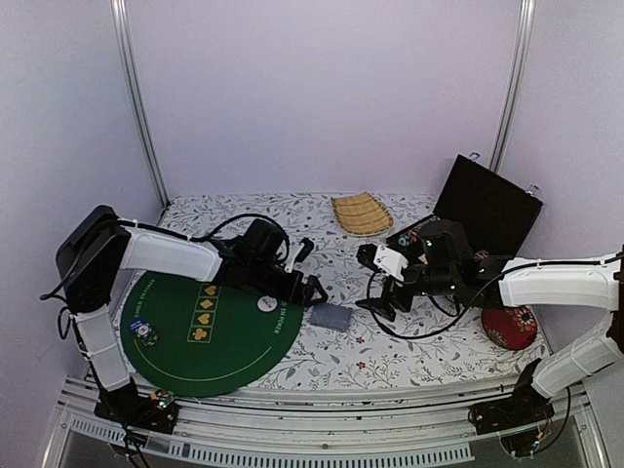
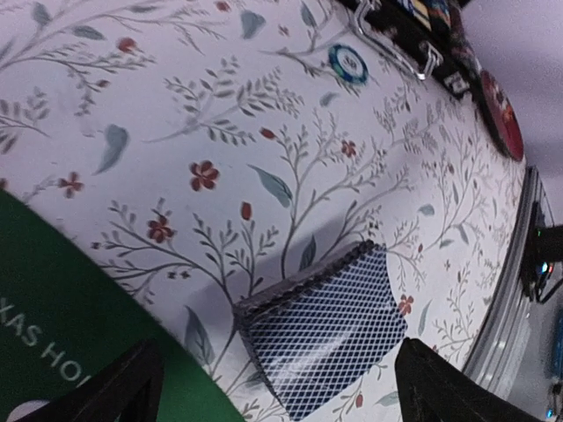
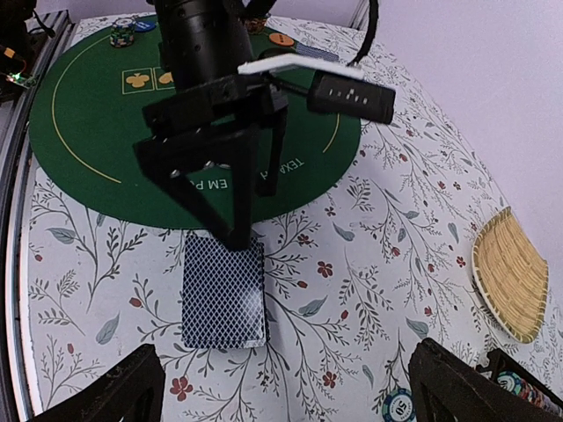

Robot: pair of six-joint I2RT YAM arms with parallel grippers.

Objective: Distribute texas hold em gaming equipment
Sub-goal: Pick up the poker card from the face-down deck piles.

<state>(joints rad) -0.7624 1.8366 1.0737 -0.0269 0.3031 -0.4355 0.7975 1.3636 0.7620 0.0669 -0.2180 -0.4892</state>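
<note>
The top card's end by the green mat lies nearest to my open fingers, so next my left gripper will lower onto the deck's edge there.
A deck of playing cards with blue cross-hatched backs (image 1: 331,316) lies on the floral cloth just off the right edge of the green mat (image 1: 210,336). It shows in the left wrist view (image 2: 321,338) and the right wrist view (image 3: 223,294). My left gripper (image 1: 310,270) is open and empty, just left of and above the deck, with one fingertip by the deck's edge (image 3: 237,237). My right gripper (image 1: 369,281) is open and empty, a little right of the deck. A teal chip (image 2: 348,63) lies on the cloth. A small pile of chips (image 1: 146,333) sits at the mat's left.
A white token (image 1: 267,304) lies on the mat. A tan woven tray (image 1: 362,213) is at the back. An open black case (image 1: 487,205) with chips stands at the back right. A red patterned cushion (image 1: 509,327) lies at the right.
</note>
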